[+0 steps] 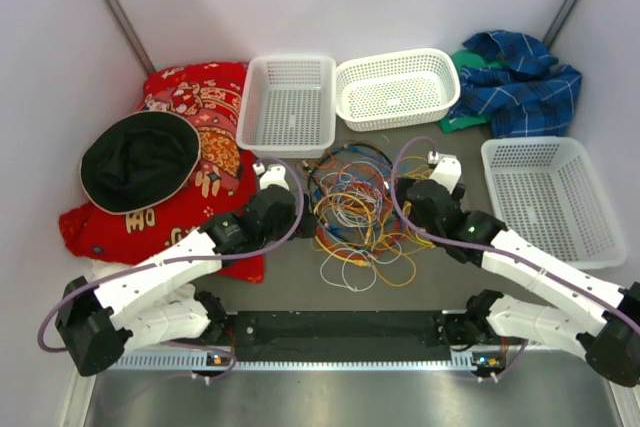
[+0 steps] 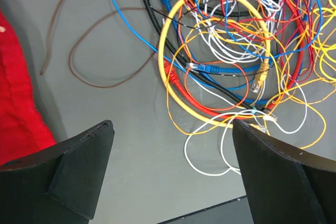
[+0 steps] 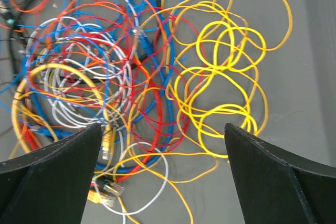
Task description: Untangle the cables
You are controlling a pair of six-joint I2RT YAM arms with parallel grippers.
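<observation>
The thin yellow cable's far loops spread clear of the tangle, so my right gripper will go down and toward the right in the wrist view, onto them.
The cables [image 1: 355, 212] lie in one tangled heap of yellow, orange, blue, white, red and black loops at the table's middle. My left gripper [image 1: 275, 179] is open and empty at the heap's left edge. In the left wrist view it [image 2: 172, 125] hovers over bare table, with a thick yellow loop [image 2: 169, 40] and a white loop [image 2: 197, 163] just ahead, and a brown wire [image 2: 79, 72] apart to the left. My right gripper [image 1: 443, 169] is open and empty at the heap's right. In its wrist view it [image 3: 163, 127] hangs above red, blue and thin yellow wires [image 3: 220, 77].
Three white baskets stand at the back [image 1: 290, 137], back middle [image 1: 440, 97] and right [image 1: 600, 237]. A black hat [image 1: 140, 159] lies on a red cloth [image 1: 210, 97] at the left. A blue plaid cloth [image 1: 525, 77] lies at the back right. A black strip [image 1: 340, 332] runs along the front.
</observation>
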